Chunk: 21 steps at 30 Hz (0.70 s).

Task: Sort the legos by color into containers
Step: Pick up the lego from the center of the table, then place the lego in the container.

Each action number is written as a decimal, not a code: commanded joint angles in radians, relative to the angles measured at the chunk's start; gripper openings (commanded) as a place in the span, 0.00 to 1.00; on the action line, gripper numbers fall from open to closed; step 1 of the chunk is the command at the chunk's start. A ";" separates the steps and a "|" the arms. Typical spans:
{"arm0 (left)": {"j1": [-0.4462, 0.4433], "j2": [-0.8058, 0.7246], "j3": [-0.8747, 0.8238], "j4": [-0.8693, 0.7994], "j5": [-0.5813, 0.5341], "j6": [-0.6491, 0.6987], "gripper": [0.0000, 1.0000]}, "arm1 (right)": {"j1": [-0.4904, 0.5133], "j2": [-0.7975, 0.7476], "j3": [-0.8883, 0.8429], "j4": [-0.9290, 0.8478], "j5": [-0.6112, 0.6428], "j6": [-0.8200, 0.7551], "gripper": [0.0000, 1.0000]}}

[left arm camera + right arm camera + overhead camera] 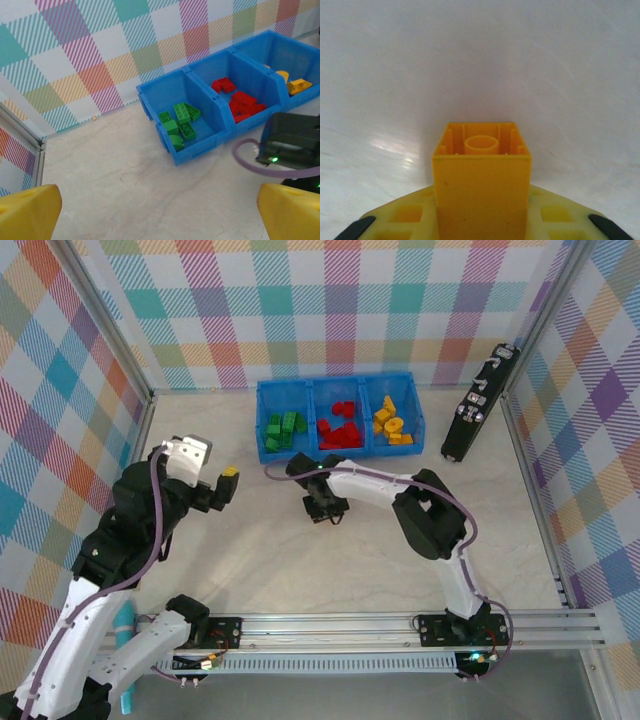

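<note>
I will next lift my right gripper outward over the tray's section of yellow-orange legos and let go of the yellow lego (481, 175) there, because its color matches.
The blue tray (336, 453) stands at the back of the table with three compartments: green legos (283, 428) on the left, red legos (342, 428) in the middle, yellow-orange legos (391, 422) on the right. My right gripper (325, 508) hangs low over the table in front of the tray. It is shut on a yellow lego (481, 175), whose hollow underside faces the camera. My left gripper (222, 485) is open and holds nothing. It looks toward the tray (200, 150), with the green legos (180, 125) and red legos (242, 102) in sight.
A long black device (478, 405) leans against the right wall beside the tray. Checked walls with metal posts close off three sides. A metal rail (340, 625) runs along the near edge. The right arm's wrist (292, 140) shows beyond the left gripper's right finger in the left wrist view.
</note>
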 commanded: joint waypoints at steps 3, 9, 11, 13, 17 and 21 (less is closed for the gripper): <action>-0.008 0.034 0.030 -0.015 0.010 0.016 1.00 | -0.073 -0.158 -0.144 -0.038 0.085 -0.020 0.26; -0.008 0.076 0.025 0.013 0.029 0.017 1.00 | -0.187 -0.275 -0.227 -0.055 0.191 -0.095 0.27; -0.007 0.079 0.013 0.032 0.056 0.029 1.00 | -0.235 -0.303 -0.218 -0.040 0.222 -0.137 0.27; -0.007 0.071 -0.010 0.070 0.071 0.028 1.00 | -0.280 -0.321 -0.198 -0.011 0.235 -0.186 0.27; 0.003 0.077 -0.021 0.099 0.089 0.023 1.00 | -0.360 -0.312 -0.128 0.069 0.248 -0.273 0.27; 0.010 0.122 0.023 0.062 0.096 0.014 1.00 | -0.405 -0.262 -0.046 0.112 0.252 -0.333 0.27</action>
